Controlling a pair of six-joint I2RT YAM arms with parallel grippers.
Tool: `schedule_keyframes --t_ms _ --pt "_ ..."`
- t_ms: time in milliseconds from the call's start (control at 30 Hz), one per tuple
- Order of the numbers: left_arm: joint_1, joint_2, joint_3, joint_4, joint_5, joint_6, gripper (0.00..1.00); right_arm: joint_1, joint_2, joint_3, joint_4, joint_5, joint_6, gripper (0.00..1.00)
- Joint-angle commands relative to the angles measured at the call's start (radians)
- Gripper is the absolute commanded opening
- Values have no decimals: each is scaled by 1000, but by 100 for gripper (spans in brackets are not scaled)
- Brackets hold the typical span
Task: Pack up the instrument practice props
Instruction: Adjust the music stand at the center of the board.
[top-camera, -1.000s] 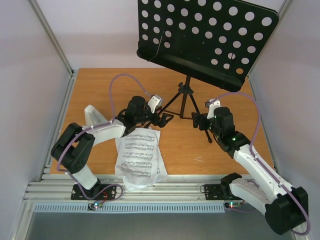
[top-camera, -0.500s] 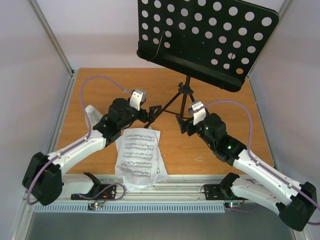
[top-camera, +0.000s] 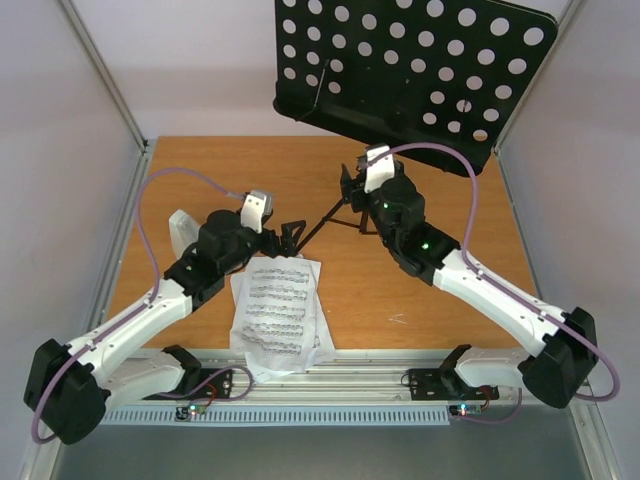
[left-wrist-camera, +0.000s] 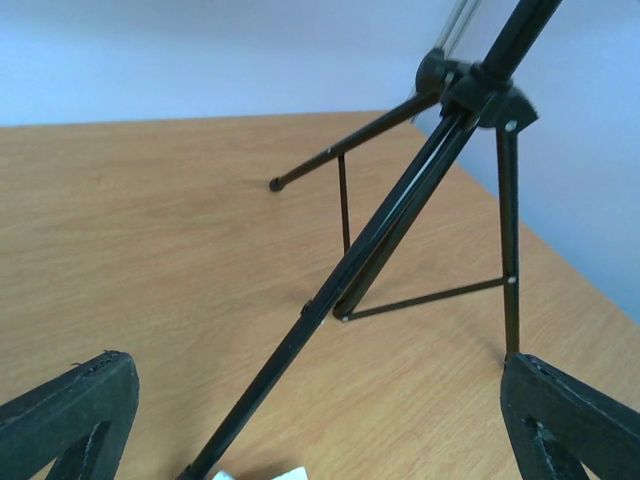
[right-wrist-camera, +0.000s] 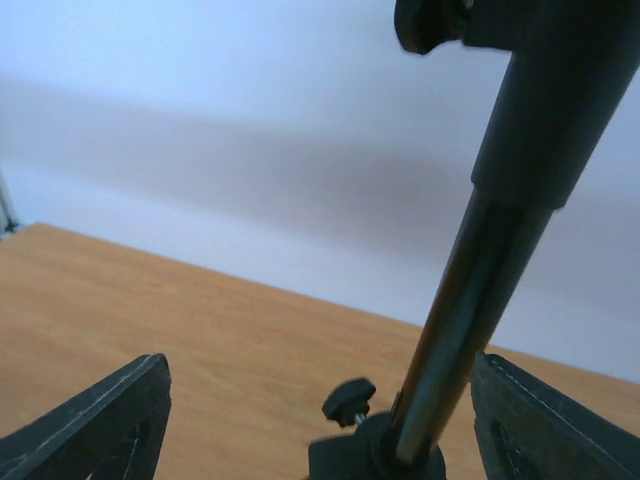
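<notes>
My left gripper needs to tilt next and move down onto the lower part of the tripod leg, because that part is below the fingers and to their right in the top view.
The black music stand has its perforated desk (top-camera: 420, 80) high at the back and its tripod (top-camera: 335, 205) on the wooden table. My right gripper (top-camera: 349, 188) is open around the stand's pole (right-wrist-camera: 470, 300), which stands between the fingers, nearer the right one (right-wrist-camera: 550, 420), not touching. My left gripper (top-camera: 291, 238) is open over a tripod leg (left-wrist-camera: 330, 290) that runs between its fingers (left-wrist-camera: 70, 420). The white sheet-music pages (top-camera: 280, 315) lie at the table's near edge. A small white metronome (top-camera: 180, 230) shows partly behind the left arm.
A black clamp knob (right-wrist-camera: 347, 400) sticks out at the pole's base collar. Thin tripod braces (left-wrist-camera: 425, 298) spread over the wood. A corner of the sheets (left-wrist-camera: 262, 474) lies under the left gripper. Grey walls close in both sides; an aluminium rail (top-camera: 330, 365) runs along the front.
My right gripper has reached forward and left, up to the stand's pole. My left arm has drawn back, and its gripper has shifted left along the tripod leg. The sheets have not moved.
</notes>
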Motion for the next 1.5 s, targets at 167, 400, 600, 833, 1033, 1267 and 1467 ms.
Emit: schedule_keyframes --t_ms 167,400,600,833,1033,1267,1467 --pt "15 -3 -48 48 140 45 99 -10 83 28 151 93 -71 76" --pt "19 226 -66 244 211 199 94 -8 2 -86 84 -101 -15 76" --pt "86 404 -11 329 318 227 84 7 -132 -193 -73 -178 30 77" --pt "91 499 13 360 397 250 76 -10 -244 -311 -202 -152 163 73" --pt "89 588 84 310 372 313 66 -146 -308 -418 -125 -260 323 69" --pt "79 659 138 286 382 334 46 -215 -294 -471 -95 -313 378 64" --pt "51 687 157 274 359 344 31 -227 -303 -523 -122 -261 424 58"
